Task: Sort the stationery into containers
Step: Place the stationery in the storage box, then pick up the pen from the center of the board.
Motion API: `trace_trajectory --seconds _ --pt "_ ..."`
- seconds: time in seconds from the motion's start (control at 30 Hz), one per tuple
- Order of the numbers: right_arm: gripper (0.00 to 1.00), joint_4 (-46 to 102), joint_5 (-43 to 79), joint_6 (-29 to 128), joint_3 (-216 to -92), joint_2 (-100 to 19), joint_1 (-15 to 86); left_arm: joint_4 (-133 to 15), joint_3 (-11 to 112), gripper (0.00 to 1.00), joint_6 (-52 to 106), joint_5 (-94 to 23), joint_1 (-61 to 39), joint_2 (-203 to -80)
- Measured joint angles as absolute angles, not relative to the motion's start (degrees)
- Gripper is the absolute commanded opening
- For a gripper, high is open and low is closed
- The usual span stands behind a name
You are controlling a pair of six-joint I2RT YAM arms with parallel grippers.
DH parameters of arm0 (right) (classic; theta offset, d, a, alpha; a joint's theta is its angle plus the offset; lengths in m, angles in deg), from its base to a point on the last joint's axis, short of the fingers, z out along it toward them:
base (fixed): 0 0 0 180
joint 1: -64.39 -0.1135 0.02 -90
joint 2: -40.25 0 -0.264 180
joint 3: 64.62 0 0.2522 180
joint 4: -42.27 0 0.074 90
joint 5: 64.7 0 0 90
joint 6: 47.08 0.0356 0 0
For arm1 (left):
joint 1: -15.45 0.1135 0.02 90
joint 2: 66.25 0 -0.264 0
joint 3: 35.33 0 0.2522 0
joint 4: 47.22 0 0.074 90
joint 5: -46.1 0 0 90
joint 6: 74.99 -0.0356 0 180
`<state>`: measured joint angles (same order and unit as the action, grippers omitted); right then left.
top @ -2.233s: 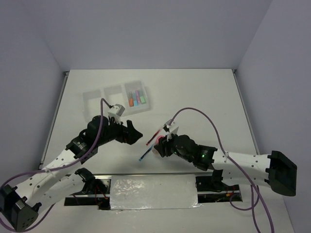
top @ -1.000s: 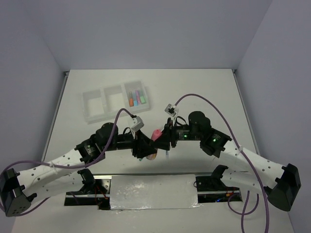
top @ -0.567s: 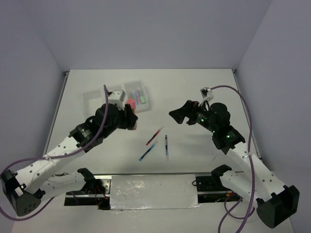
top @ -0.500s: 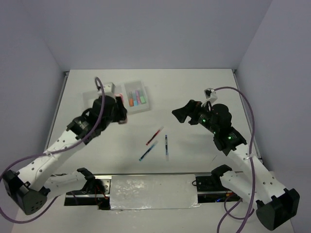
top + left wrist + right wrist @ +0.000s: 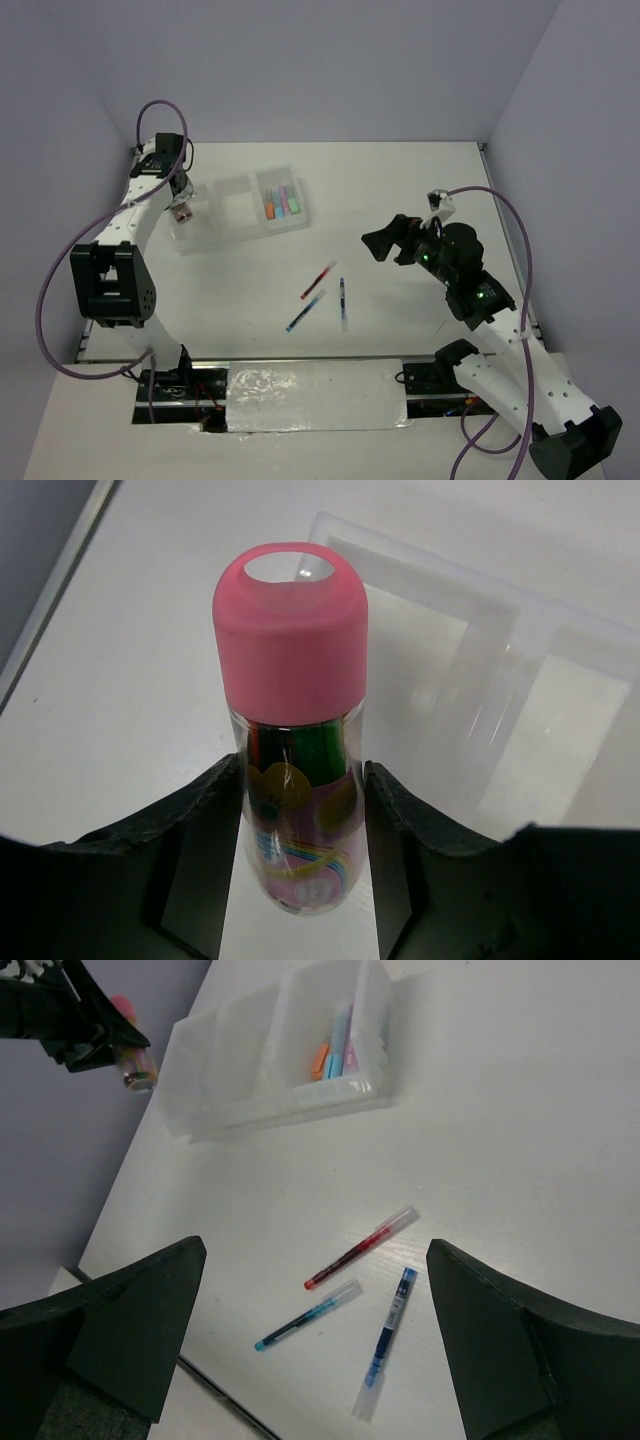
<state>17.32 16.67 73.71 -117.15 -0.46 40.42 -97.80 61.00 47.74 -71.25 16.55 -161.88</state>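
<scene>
I will next move my left gripper outward and down a little, over the tray's bare end compartment (image 5: 200, 219) (image 5: 412, 685), and release the jar. That compartment is to the gripper's right in the wrist view.
My left gripper (image 5: 181, 203) is shut on the pink-capped jar (image 5: 183, 212), holding it in the air at the left end of the white three-compartment tray (image 5: 240, 236). The left wrist view shows the jar (image 5: 295, 740) clamped between both fingers, with the tray corner (image 5: 500, 710) to its right. Several highlighters (image 5: 283, 200) lie in the right compartment. A red pen (image 5: 319, 279), a teal-blue pen (image 5: 305, 312) and a dark blue pen (image 5: 342, 302) lie on the table. My right gripper (image 5: 385, 243) hovers open and empty to their right; from its wrist I see the red pen (image 5: 360, 1248), the teal-blue pen (image 5: 307, 1315) and the dark blue pen (image 5: 388, 1340).
The tray's left and middle compartments (image 5: 240, 1050) look bare. Grey walls close in the white table on three sides. A foil-covered strip (image 5: 315, 395) runs along the near edge between the arm bases. A purple cable (image 5: 500, 215) loops off the right arm.
The two grippers met over the jar near the pens. The left one then carried it back-left to the tray's left end. The right gripper opened and drew back to the right.
</scene>
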Motion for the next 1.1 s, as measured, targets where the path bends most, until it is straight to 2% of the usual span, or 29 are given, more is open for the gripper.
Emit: trace_trajectory --seconds 0.2,0.3,0.4,0.47,0.5,0.6,0.7,0.73,0.83,0.9,0.97,1.0,1.1 --pt "1.00 16.1 16.3 71.0 -117.0 -0.4 40.4 -96.1 65.5 0.12 45.1 -67.3 17.9 -167.6" --pt "1.00 16.0 15.9 70.4 -116.6 -0.9 40.4 -95.3 66.1 0.37 44.9 -66.2 18.2 -168.8" --pt "1.00 16.0 15.2 70.3 -116.3 -2.6 40.4 -95.0 65.7 0.56 44.9 -64.9 18.2 -168.8" --pt "1.00 16.1 14.9 70.3 -116.3 -4.5 40.4 -94.6 65.4 0.60 44.9 -64.0 18.2 -168.8" --pt "1.00 16.1 14.8 70.3 -116.3 -5.5 40.4 -94.6 65.3 0.67 44.9 -63.5 18.2 -168.8" --pt "1.00 15.9 15.6 70.6 -116.3 -8.5 40.2 -94.8 65.3 0.81 44.8 -62.6 18.2 -168.7" --pt "1.00 15.0 18.3 70.8 -116.3 -12.7 38.5 -95.3 65.3 0.89 44.8 -62.7 17.9 -168.3" --pt "1.00 14.4 19.3 70.9 -116.4 -14.0 37.7 -95.7 65.3 0.97 44.8 -62.8 17.9 -168.2" --pt "0.98 12.4 22.9 71.6 -117.2 -17.6 34.1 -97.8 66.2 0.99 44.9 -63.3 17.7 -168.2" --pt "0.93 11.3 26.3 72.1 -118.2 -19.7 30.3 -99.4 67.3 0.99 45.0 -63.6 17.5 -168.1" --pt "0.83 10.3 29.6 73.0 -119.3 -21.8 26.6 -100.4 68.1 0.99 44.9 -63.9 17.1 -167.4" --pt "0.73 10.0 31.1 73.7 -119.6 -22.9 24.8 -101.0 68.1 0.99 44.9 -64.1 16.8 -166.5" --pt "0.55 9.7 34.2 75.8 -119.7 -26.6 21.0 -102.8 67.1 0.99 43.9 -64.4 14.6 -160.8"
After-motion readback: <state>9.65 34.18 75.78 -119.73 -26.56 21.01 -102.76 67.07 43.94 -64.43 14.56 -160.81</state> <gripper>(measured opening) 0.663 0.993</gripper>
